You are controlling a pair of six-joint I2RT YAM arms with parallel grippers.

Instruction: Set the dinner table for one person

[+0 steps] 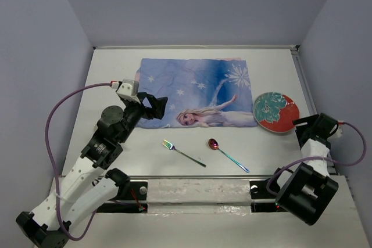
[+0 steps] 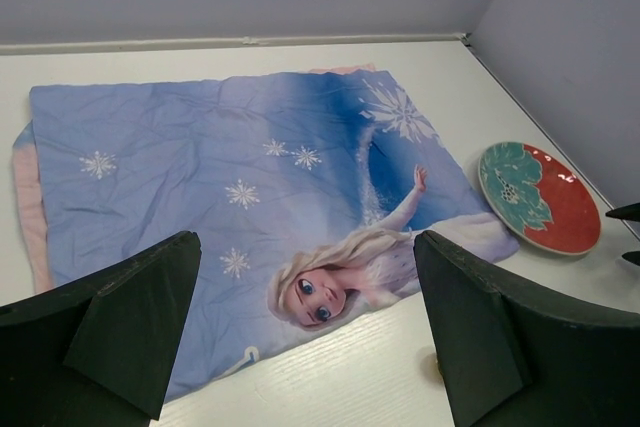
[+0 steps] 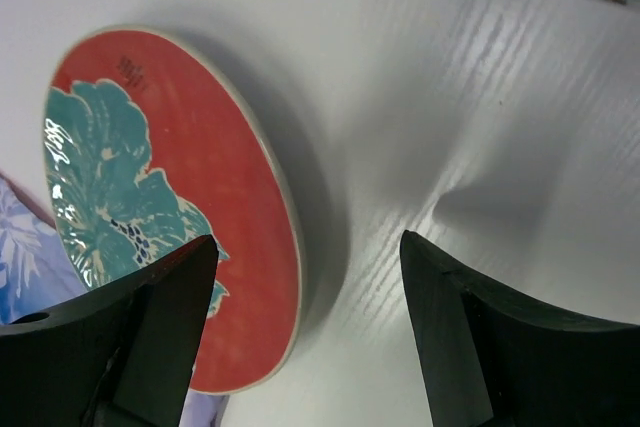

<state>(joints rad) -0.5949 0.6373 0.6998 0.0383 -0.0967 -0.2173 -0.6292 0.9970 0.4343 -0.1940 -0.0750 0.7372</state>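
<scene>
My right gripper moves down toward the plate (image 1: 275,111) next, onto the plate's near rim.
The off-white dinner table (image 1: 116,161) carries a blue princess placemat (image 1: 197,91), also in the left wrist view (image 2: 200,167). A red and teal plate (image 1: 275,111) lies just right of the mat; it shows in both wrist views (image 2: 540,197) (image 3: 170,207). An iridescent fork (image 1: 183,153) and a spoon (image 1: 228,155) lie on the table in front of the mat. My left gripper (image 1: 152,104) is open and empty over the mat's near left corner. My right gripper (image 1: 308,127) is open and empty, hovering at the plate's right rim (image 3: 305,292).
Pale walls close the table on the left, far and right sides. A metal strip runs along the right edge (image 1: 302,79). A taped rail (image 1: 197,191) joins the arm bases at the near edge.
</scene>
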